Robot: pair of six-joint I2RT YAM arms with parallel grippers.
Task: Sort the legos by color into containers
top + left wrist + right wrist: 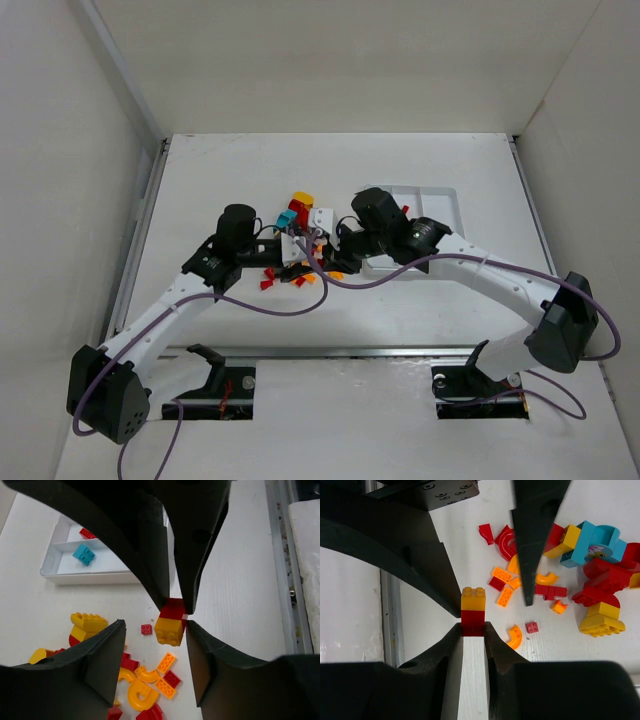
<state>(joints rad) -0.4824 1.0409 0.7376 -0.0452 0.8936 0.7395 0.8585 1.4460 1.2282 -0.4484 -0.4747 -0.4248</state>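
Observation:
Next, my right gripper moves to the right in the top view, over the tray's section with red (pixel 406 208), and releases its red brick because the colors match.
My right gripper (pixel 473 628) is shut on the red brick (pixel 472 619) of a small two-brick lego stack, whose yellow brick (pixel 473 599) sticks out beyond the fingertips. It holds the stack well above the table. My left gripper (pixel 155 625) faces it, open, with one finger on each side of the yellow brick (pixel 169 630) and a gap still showing on one side. Loose red and orange-yellow legos (pixel 145 680) lie below. The white tray (pixel 90 575) holds a teal brick (pixel 84 554) in one compartment and a red one (pixel 87 532) in another. From above, both grippers meet at the pile (pixel 300 270), left of the tray (pixel 445 200).
A bigger clump of joined teal, red and yellow bricks (pixel 595 570) lies beside the loose pile. A metal rail (pixel 280 555) runs along the table's near edge. White walls enclose the table on the left, right and back.

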